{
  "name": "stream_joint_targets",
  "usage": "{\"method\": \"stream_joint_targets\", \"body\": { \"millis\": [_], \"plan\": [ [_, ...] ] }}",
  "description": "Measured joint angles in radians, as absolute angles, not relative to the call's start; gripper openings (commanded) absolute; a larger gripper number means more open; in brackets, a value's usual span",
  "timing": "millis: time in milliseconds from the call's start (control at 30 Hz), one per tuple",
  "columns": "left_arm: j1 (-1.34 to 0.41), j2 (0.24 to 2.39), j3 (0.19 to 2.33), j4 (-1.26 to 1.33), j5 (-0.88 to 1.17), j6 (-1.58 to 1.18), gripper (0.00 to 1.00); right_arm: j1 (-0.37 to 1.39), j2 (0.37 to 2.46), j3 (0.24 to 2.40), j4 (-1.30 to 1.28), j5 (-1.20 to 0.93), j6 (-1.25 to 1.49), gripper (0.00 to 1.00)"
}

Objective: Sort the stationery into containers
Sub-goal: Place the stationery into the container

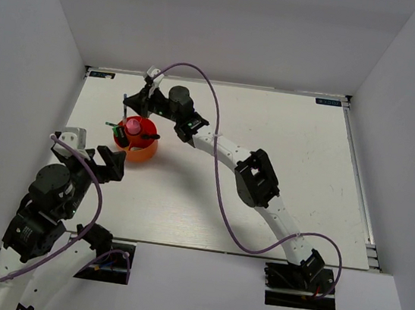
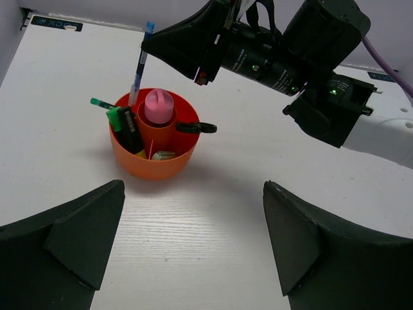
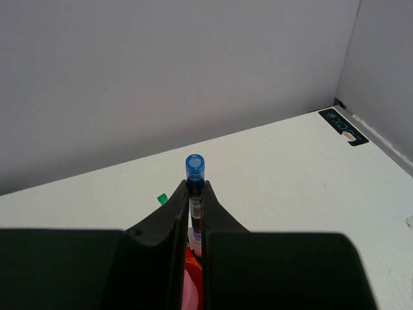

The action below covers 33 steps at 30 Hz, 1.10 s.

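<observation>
My right gripper moves down toward the cup's far rim [image 1: 126, 121] [image 3: 194, 256] beside the round pink object next.
The round red-orange cup [image 2: 153, 155] stands on the table at the back left [image 1: 144, 151]. It holds a pink-capped glue stick [image 2: 159, 106], a green-capped black highlighter [image 2: 126, 126], a thin green-tipped pen [image 2: 100, 103], a pale-green cap [image 2: 162, 155] and black scissors whose handle ring [image 2: 197, 128] hangs over the rim. My right gripper [image 3: 195, 194] is shut on a blue-capped pen [image 3: 195, 169]. It holds the pen upright at the cup's far rim, with the lower end inside [image 2: 141, 64]. My left gripper [image 2: 193, 194] is open and empty, near the cup's front.
White walls enclose the table on the left, back and right. The right arm [image 1: 258, 181] stretches diagonally across the table from its base at the near edge. A black label [image 3: 342, 126] sits at the far corner.
</observation>
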<state>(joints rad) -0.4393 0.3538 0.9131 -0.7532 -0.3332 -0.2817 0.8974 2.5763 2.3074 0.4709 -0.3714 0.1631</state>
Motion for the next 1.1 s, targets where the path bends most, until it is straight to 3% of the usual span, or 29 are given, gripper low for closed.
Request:
{"method": "stream_joint_targets", "body": {
  "millis": [767,1100],
  "plan": [
    [-0.439,0.337,0.911,-0.760,-0.345,-0.278,0.99,0.897,2.577,2.274,0.437,-0.448,0.096,0.00],
    [-0.439,0.337,0.911,-0.771,-0.353,-0.278,0.99,0.892,2.577,2.266,0.434,-0.448,0.093,0.05]
  ]
}}
